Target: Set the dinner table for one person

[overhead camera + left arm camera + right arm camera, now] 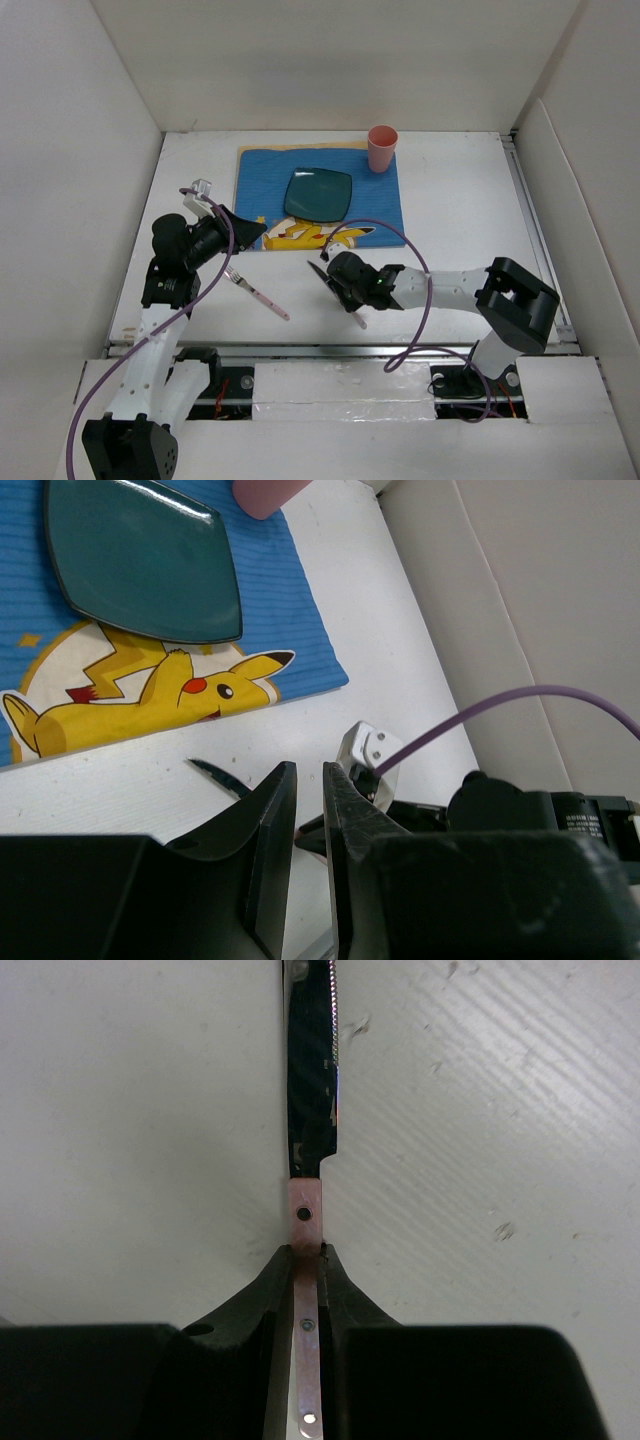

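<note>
My right gripper will lift outward, turn the knife (pixel 358 320) straight and lower it to release beside the plate below the cup, because that part of the placemat is empty.
My right gripper (pixel 338 280) is shut on the pink handle of a knife (pixel 358 320) with a black serrated blade, low over the white dinner table (pixel 460 220) just in front of the placemat. In the right wrist view the handle (pixel 305 1210) sits between my fingers (pixel 275 1280) and the blade (pixel 312 1080) points away. My left gripper (pixel 258 232) hovers by the placemat's near left corner, its jaws almost together with nothing between them (pixel 308 770). A pink-handled fork (pixel 258 292) lies on the table between the arms.
A blue placemat with a yellow cartoon figure (pixel 370 210) holds a dark teal plate (pixel 318 192) and a pink cup (pixel 382 148) at its far right corner. White walls enclose the table on three sides. The right arm's purple cable (pixel 400 235) arcs over the placemat's near edge.
</note>
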Available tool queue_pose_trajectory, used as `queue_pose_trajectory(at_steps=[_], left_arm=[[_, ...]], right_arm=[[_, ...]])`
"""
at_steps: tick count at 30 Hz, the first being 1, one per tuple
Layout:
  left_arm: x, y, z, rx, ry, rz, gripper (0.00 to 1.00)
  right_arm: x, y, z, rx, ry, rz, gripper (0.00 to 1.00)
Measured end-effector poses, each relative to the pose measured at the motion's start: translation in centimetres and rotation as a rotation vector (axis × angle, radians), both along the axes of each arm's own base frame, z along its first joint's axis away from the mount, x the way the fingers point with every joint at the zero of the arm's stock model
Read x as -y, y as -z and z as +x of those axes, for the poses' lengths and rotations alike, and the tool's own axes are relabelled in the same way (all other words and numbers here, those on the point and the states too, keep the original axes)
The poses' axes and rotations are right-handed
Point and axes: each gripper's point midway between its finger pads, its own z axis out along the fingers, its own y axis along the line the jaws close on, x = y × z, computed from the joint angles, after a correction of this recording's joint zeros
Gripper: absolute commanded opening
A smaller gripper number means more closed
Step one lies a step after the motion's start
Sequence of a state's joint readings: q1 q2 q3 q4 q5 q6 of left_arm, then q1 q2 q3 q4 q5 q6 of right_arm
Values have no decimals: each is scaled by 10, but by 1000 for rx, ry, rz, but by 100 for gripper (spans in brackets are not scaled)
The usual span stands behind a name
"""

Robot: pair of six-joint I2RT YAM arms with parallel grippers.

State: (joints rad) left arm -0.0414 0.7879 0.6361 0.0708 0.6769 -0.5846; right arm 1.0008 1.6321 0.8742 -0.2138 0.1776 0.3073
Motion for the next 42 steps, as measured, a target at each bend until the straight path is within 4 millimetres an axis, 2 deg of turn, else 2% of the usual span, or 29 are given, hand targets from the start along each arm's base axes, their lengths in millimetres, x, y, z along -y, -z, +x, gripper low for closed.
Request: queue_pose_trajectory(at_steps=[3, 5, 6, 8, 10, 13, 14, 16, 18, 21, 24, 27, 30, 36, 42], left_arm=[[0, 0, 0, 0, 0, 0, 15], [0, 0, 0, 0, 0, 0, 15], [0, 0, 0, 0, 0, 0, 15], [0, 0, 0, -1, 0, 0, 16], [0, 0, 0, -1, 1, 0, 16], [0, 0, 0, -1, 1, -1, 16], [0, 0, 0, -2, 1, -1, 16], [0, 0, 0, -2, 1, -1, 16], [0, 0, 0, -2, 1, -1, 16], [0, 0, 0, -2, 2, -1, 16], [1, 0, 0, -2, 4, -2, 16], [1, 1, 0, -3, 5, -2, 16], [1, 1, 0, -4, 7, -4, 16], [1, 2, 1, -10, 8, -7, 17], [1, 3, 2, -13, 7, -7, 17]], right_arm=[[-2, -2, -18, -3, -33, -34, 0], [-1, -12, -32, -8, -68, -37, 0], [-2, -22, -35, 0, -82, -19, 0], [-4, -55, -33, 44, -84, 65, 0], [0, -97, -15, 105, -45, 183, 0], [26, -156, 45, 236, 111, 334, 0], [37, -168, 67, 272, 168, 368, 0], [58, -177, 107, 309, 264, 390, 0], [74, -166, 139, 304, 335, 371, 0], [84, -127, 168, 235, 394, 305, 0], [93, -84, 185, 154, 451, 247, 0], [100, -61, 195, 106, 501, 230, 0], [100, -54, 210, 99, 538, 238, 0], [84, -57, 247, 125, 567, 282, 0], [78, -43, 265, 109, 589, 277, 0]])
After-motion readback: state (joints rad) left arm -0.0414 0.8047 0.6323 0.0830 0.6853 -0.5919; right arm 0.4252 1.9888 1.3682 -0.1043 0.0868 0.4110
